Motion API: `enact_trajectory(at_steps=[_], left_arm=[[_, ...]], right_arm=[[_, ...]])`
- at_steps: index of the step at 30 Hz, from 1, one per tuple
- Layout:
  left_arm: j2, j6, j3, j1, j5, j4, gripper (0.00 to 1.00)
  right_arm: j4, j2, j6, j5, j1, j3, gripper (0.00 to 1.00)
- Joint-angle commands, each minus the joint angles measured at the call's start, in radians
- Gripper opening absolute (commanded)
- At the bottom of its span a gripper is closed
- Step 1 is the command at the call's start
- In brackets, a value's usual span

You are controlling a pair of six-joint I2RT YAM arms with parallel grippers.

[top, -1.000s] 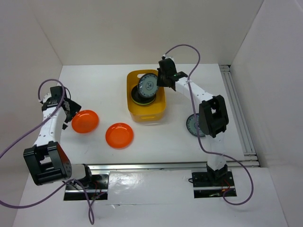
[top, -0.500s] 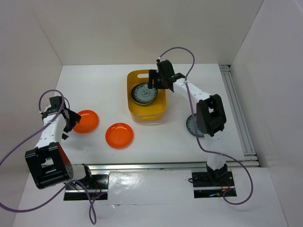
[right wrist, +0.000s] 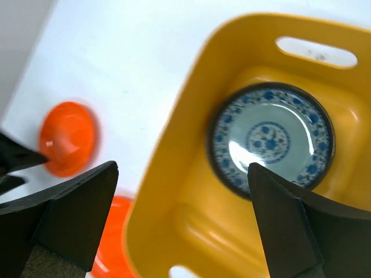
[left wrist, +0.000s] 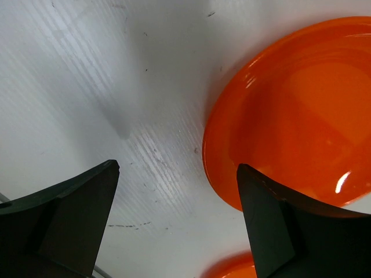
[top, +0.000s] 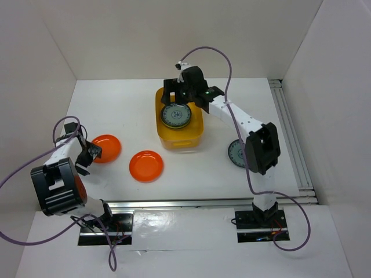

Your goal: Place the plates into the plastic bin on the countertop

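Next, my left gripper comes down around the orange plate's rim and closes, since one finger is over the plate, the other over bare table.
The plastic bin (top: pixel 197 136) stands mid-countertop with a blue-and-white plate (top: pixel 175 116) lying flat inside, on a dark plate whose rim shows beneath it. My right gripper (top: pixel 177 92) hovers open above the bin's far end, and nothing is between its fingers (right wrist: pixel 182 167). In the right wrist view the patterned plate (right wrist: pixel 269 139) is below and to the right. Two orange plates (top: pixel 108 147) (top: pixel 146 165) lie on the countertop at left. My left gripper (top: pixel 87 155) is open at the left orange plate's (left wrist: pixel 295 116) near-left edge, one finger over its rim and the other over bare table.
Another blue-and-white plate (top: pixel 234 154) lies right of the bin, partly hidden behind the right arm. White walls close in the countertop on three sides. A metal rail (top: pixel 290 133) runs along the right edge.
My right gripper opened and let go of the patterned plate, which now lies flat in the bin; the gripper rose and shifted left. My left gripper moved down to the orange plate's edge.
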Motion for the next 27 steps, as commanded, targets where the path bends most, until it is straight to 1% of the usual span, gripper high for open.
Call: enact_trajectory(at_steps=[1,4,6,9,11,13,14,15,18,19,20,22,23,25,27], left_arm=[[0.036,-0.032,-0.010,0.005,0.016,0.063,0.95],[0.085,-0.058,0.000,0.005,0.007,0.064,0.95],[0.110,-0.067,0.009,0.005,0.007,0.064,0.93],[0.133,-0.078,0.018,0.005,-0.002,0.073,0.93],[0.162,-0.078,0.029,0.005,-0.002,0.082,0.88],[0.181,-0.087,0.039,0.005,-0.013,0.082,0.88],[0.191,-0.098,0.040,0.005,-0.013,0.082,0.86],[0.201,-0.098,0.049,0.005,-0.013,0.082,0.81],[0.213,-0.098,0.058,0.005,-0.013,0.082,0.81],[0.213,-0.098,0.058,0.005,-0.022,0.091,0.79],[0.213,-0.098,0.058,0.005,-0.022,0.091,0.74],[0.224,-0.098,0.067,0.005,-0.022,0.091,0.69],[0.236,-0.098,0.067,0.005,-0.022,0.100,0.64],[0.250,-0.098,0.067,0.005,-0.032,0.100,0.59],[0.260,-0.098,0.067,0.005,-0.032,0.110,0.58]], right_arm=[[0.101,-0.210,-0.013,-0.048,0.013,-0.067,1.00],[0.125,-0.291,-0.013,-0.058,0.013,-0.126,1.00],[0.125,-0.320,-0.004,-0.058,0.013,-0.163,1.00],[0.137,-0.369,-0.004,-0.058,0.004,-0.209,1.00],[0.146,-0.389,-0.004,-0.071,-0.008,-0.218,1.00],[0.146,-0.389,-0.004,-0.071,-0.008,-0.242,1.00],[0.146,-0.398,0.005,-0.081,-0.019,-0.243,1.00],[0.155,-0.399,0.005,-0.090,-0.019,-0.264,1.00],[0.165,-0.411,0.005,-0.090,-0.028,-0.278,1.00],[0.165,-0.411,0.005,-0.090,-0.028,-0.278,1.00],[0.165,-0.411,0.014,-0.090,-0.028,-0.278,1.00],[0.165,-0.411,0.014,-0.099,-0.028,-0.278,1.00],[0.165,-0.411,0.014,-0.099,-0.028,-0.278,1.00],[0.165,-0.411,0.014,-0.099,-0.028,-0.269,1.00],[0.165,-0.402,0.014,-0.099,-0.028,-0.269,1.00]])
